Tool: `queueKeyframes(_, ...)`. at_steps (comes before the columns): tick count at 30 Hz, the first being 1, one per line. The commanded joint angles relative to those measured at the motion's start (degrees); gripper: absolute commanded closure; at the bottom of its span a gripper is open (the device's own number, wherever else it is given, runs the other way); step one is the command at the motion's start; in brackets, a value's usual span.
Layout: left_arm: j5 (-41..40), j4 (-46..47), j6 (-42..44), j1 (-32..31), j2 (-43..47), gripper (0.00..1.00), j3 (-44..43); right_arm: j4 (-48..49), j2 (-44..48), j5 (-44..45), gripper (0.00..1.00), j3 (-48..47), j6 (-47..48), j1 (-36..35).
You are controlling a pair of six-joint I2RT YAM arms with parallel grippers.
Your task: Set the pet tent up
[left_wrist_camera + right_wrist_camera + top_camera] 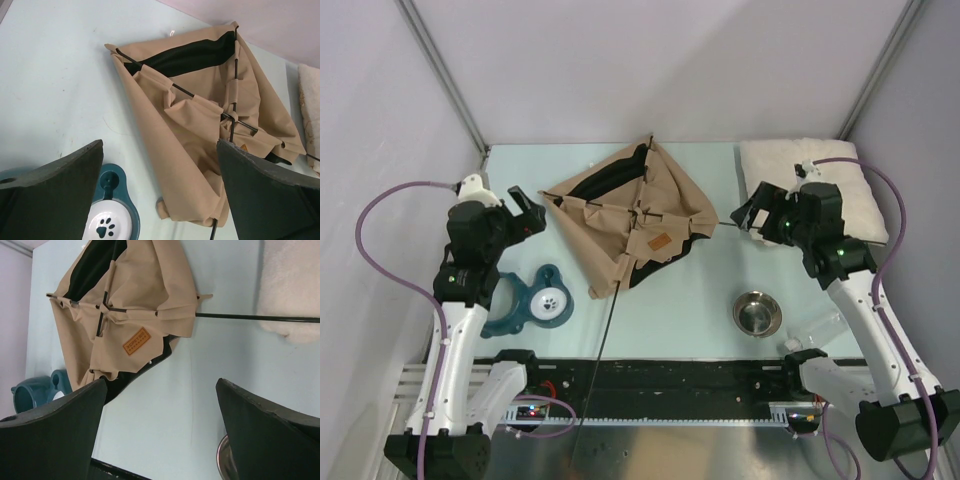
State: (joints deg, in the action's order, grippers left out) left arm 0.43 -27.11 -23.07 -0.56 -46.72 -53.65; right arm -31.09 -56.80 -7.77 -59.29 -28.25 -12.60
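Note:
The pole's loose part [591, 385] hangs over the table's near edge, behind my right gripper and to the left in the top view. I should swing my right gripper back across onto it next.
The pet tent [625, 215] lies collapsed and flat in the middle of the table, tan fabric with black lining and a brown label patch [658, 244]. Thin black poles cross on top of it [232, 116]. One pole [607, 325] sticks out toward the near edge, and another [255, 317] reaches toward the pillow. My left gripper [532, 213] hovers open just left of the tent's left corner, with the tent's lower fold [200, 165] between its fingers [55, 195] in the wrist view. My right gripper [748, 212] hangs open just right of the tent, over bare table [160, 425].
A cream pillow [840, 185] lies at the back right under the right arm. A steel bowl [757, 312] sits front right, with a clear plastic piece [815, 335] beside it. A teal feeder with a white paw-print dish [535, 300] sits front left.

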Motion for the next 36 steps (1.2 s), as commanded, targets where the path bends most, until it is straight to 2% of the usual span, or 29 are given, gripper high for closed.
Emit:
queueKeyframes(1, 0.6, 0.2, -0.8, 0.4, 1.2, 0.00, -1.1, 1.6, -0.1, 1.5, 0.02, -0.8, -0.6, -1.4)
queueKeyframes(9, 0.7, -0.6, -0.4, 0.4, 1.7, 0.00, -1.2, 1.9, 0.1, 0.9, 0.01, -0.7, -0.3, -3.6)
queueKeyframes(13, 0.7, -0.9, 0.1, 0.4, 3.3, 0.00, -1.4, 2.4, 0.7, 0.7, 0.01, 0.2, 0.4, -7.9)
queueKeyframes(19, 2.7, -4.5, -0.8, 0.4, 4.5, 0.00, -5.3, 2.6, 3.0, 9.6, 0.00, 2.3, -1.1, -23.4)
queueKeyframes(21, 3.0, -6.0, -1.5, 0.4, 5.0, 0.00, -7.2, 2.9, 2.7, 9.2, 0.01, 3.1, -2.9, -29.2)
queueKeyframes(23, 2.1, -7.7, -1.9, 0.4, 5.5, 0.00, -9.5, 3.7, 1.4, 6.1, 0.06, 4.1, -4.6, -33.8)
queueKeyframes(27, -0.9, -9.9, -2.4, 0.4, 6.4, 0.00, -13.3, 6.6, -3.1, 5.2, 0.11, 6.4, -6.6, -44.8)
queueKeyframes(33, -1.8, -10.3, -4.2, 0.4, 9.1, 0.00, -12.6, 17.9, -14.4, 6.8, 0.03, 8.1, -7.1, -60.2)
queueKeyframes(36, -1.7, -11.1, -4.5, 0.4, 11.3, 0.00, -10.4, 25.0, -21.7, 6.2, 0.01, 8.0, -7.6, -64.6)
